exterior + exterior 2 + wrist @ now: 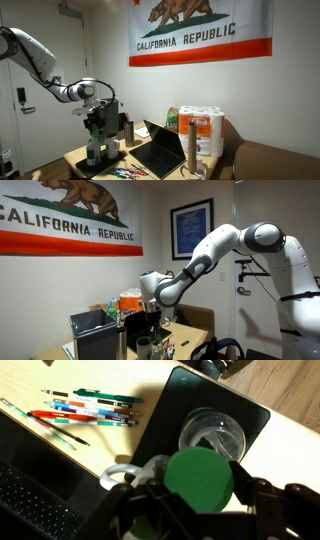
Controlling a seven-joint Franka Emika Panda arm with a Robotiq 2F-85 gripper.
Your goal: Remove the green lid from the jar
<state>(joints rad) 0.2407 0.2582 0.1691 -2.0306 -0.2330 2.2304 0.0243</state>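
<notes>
My gripper lowers across to bare wood by the pens next, toward the upper left in the wrist view, clear of the jar (93,153).
In the wrist view the round green lid (198,478) sits between the two black fingers of my gripper (200,485), which is shut on its sides. Just beyond it the jar (212,432) shows from above as a clear open-topped cylinder standing on a black square mat (165,410). The lid is apart from the jar's mouth. In both exterior views the gripper (97,122) (150,313) hangs over the clear jar (93,153) (146,346). The lid is a small green patch in exterior view 1.
Several coloured pens (85,410) lie on the wooden table beside the mat. An open laptop (160,148) is next to them, its keyboard (30,490) in the wrist view. A slim silver bottle (128,129) and paper-towel rolls (205,130) stand further back.
</notes>
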